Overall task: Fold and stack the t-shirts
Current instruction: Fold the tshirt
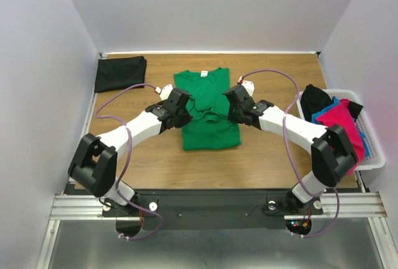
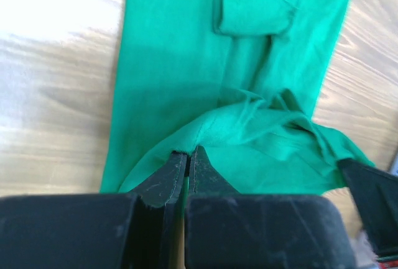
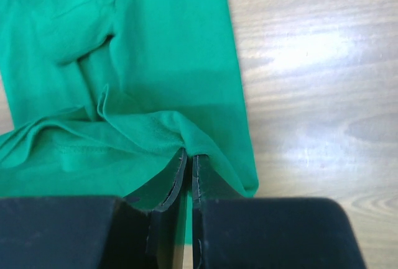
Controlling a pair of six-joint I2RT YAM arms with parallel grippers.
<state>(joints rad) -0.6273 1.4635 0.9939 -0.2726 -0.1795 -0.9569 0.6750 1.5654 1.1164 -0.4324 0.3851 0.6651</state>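
Note:
The robot's left gripper should move down and slightly outward onto the flat cloth just beyond the fold [image 1: 194, 112] [image 2: 166, 115] and let go of the fold, because it is still hanging above the shirt.
A bright green t-shirt [image 1: 208, 113] lies in the middle of the wooden table, its sides folded in. My left gripper [image 1: 185, 111] is shut on a lifted fold of the green cloth [image 2: 249, 138] at the shirt's left side. My right gripper [image 1: 231, 111] is shut on a fold of the same shirt [image 3: 149, 126] at its right side. Both hold the cloth a little above the shirt's middle. A folded black t-shirt [image 1: 119, 73] lies at the far left corner. Black [image 1: 314, 98], magenta [image 1: 342, 120] and blue [image 1: 324, 115] shirts lie in the basket.
A white plastic basket [image 1: 372, 151] stands at the table's right edge. Bare wood [image 1: 143, 163] lies in front of the green shirt and around it. White walls close in the table on three sides.

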